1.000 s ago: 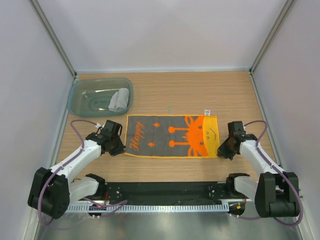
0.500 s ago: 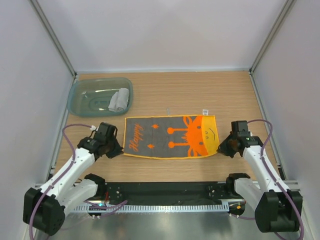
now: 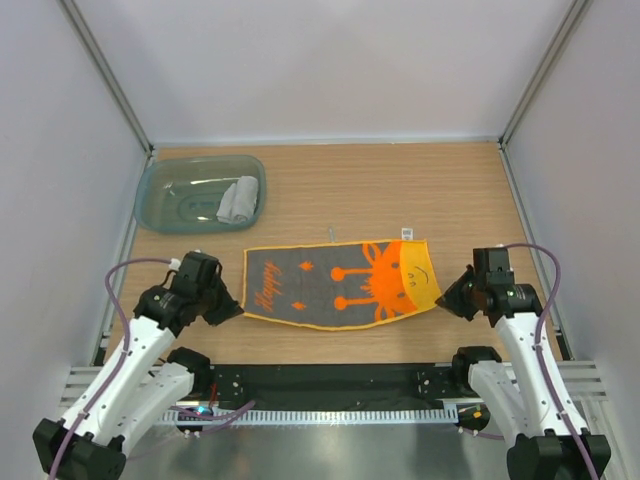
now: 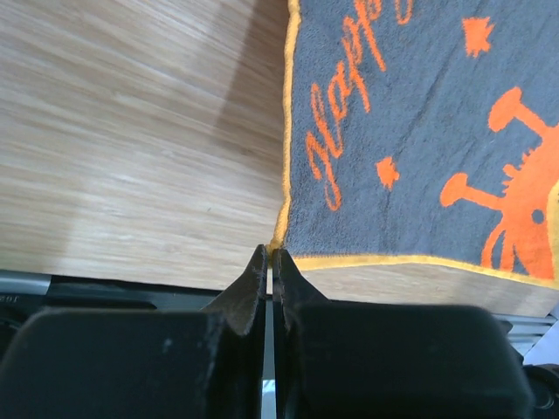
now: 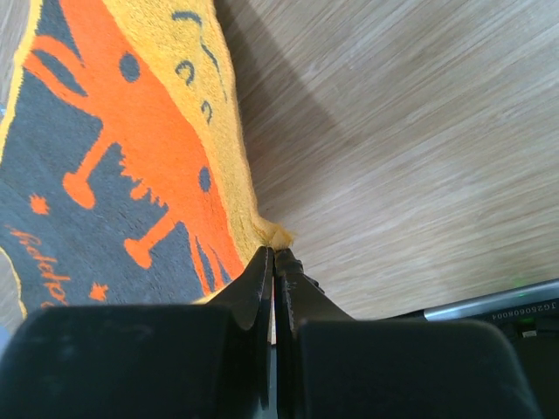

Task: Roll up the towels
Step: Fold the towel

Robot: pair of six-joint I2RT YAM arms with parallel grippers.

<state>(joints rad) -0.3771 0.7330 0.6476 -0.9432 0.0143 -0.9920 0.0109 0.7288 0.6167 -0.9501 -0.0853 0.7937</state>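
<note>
My right gripper will next carry the held corner of the towel outward onto the towel's far corner by the tag [image 3: 423,243] and let go. The towel lies unfolded with that corner outward.
An orange-and-grey towel [image 3: 340,282] lies spread out in the middle of the table, grey face up with an orange giraffe print. My left gripper [image 3: 237,313] is shut on its near-left corner [image 4: 278,247]. My right gripper [image 3: 443,298] is shut on its near-right corner [image 5: 278,236]. The near edge of the towel [image 4: 410,157] is lifted a little off the wood. A light grey towel [image 3: 237,200] sits rolled inside the teal tub [image 3: 160,185] at the back left.
A black rail [image 3: 330,382] runs along the near table edge between the arm bases. White walls close in the left, right and far sides. Bare wood [image 3: 400,185] lies behind the spread towel.
Both grippers have risen with the corners, lifting the towel's near edge. The arms have folded back, elbows toward the near side.
</note>
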